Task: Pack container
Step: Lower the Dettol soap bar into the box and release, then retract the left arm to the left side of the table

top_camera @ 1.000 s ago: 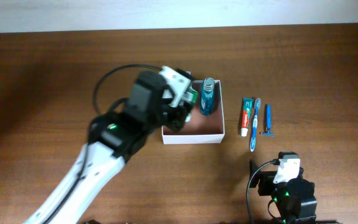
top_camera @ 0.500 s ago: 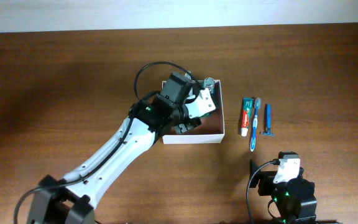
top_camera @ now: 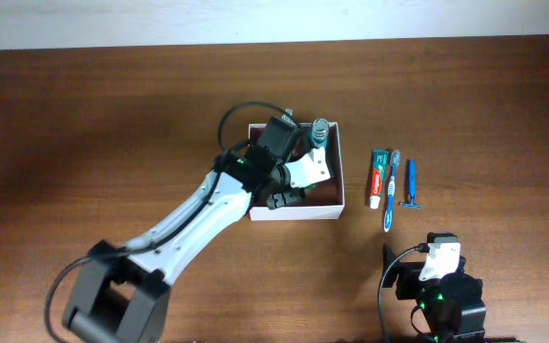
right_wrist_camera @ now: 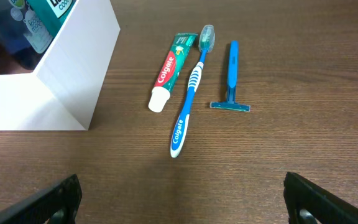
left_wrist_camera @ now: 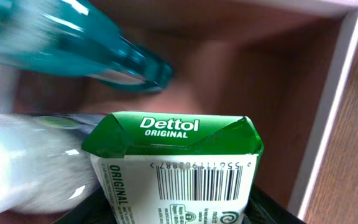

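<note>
The container's bare bottom lies below my left gripper, where the teal bottle leaves room. Next, my left gripper should move down and release the Dettol soap box there.
The container is a square white box with a pinkish-brown inside at the table's middle; its wall also shows in the left wrist view and the right wrist view. My left gripper is inside it, shut on a green and white Dettol soap box, which also shows in the overhead view. A teal bottle stands in the box's back right; it appears blurred in the left wrist view. My right gripper is open and empty near the front edge.
A Colgate toothpaste tube, a blue and white toothbrush and a blue razor lie side by side right of the container; they also show in the right wrist view: tube, toothbrush, razor.
My left arm has lowered and reached further into the container, bringing the soap box down toward the floor next to the teal bottle. The right arm has not moved.
</note>
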